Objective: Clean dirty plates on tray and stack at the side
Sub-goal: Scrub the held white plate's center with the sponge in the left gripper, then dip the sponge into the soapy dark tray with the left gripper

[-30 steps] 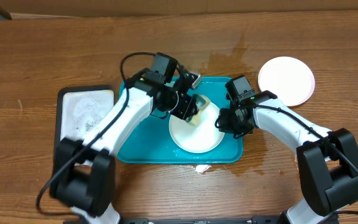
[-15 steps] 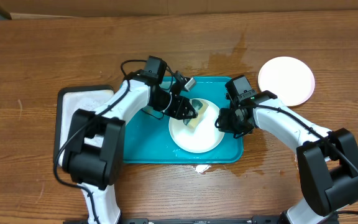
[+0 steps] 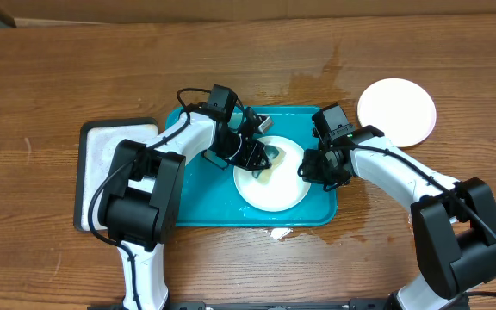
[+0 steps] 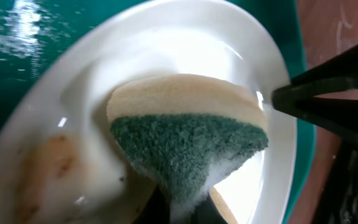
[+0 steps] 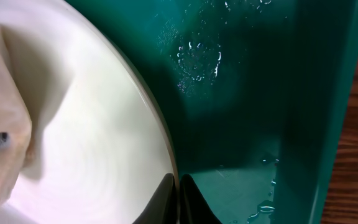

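Observation:
My left gripper will lift, then move over the soapy dark tray point(image 3: 102, 158) and release the sponge, as that tray stands to the gripper's left in the overhead view.
A pale plate point(image 3: 274, 185) lies tilted in the teal tray point(image 3: 201, 194). My left gripper point(image 3: 261, 155) is shut on a yellow-and-green sponge point(image 4: 188, 134) and presses its yellow side on the plate point(image 4: 166, 37). A brown smear point(image 4: 45, 168) shows on the plate beside the sponge. My right gripper point(image 3: 308, 168) is shut on the plate's right rim. In the right wrist view the fingers point(image 5: 178, 186) pinch the rim of the plate point(image 5: 86, 137) over the tray floor point(image 5: 260, 93). A second, white plate point(image 3: 396, 112) lies on the table at the right.
A dark tray filled with white soapsuds point(image 3: 114, 159) stands left of the teal tray. Water drops lie on the tray floor point(image 5: 197, 59). A wet patch point(image 3: 317, 82) darkens the table behind the tray. A cardboard edge runs along the far side.
My left arm has swung round and the sponge has slid a little left and toward the plate's middle. The right gripper has not moved.

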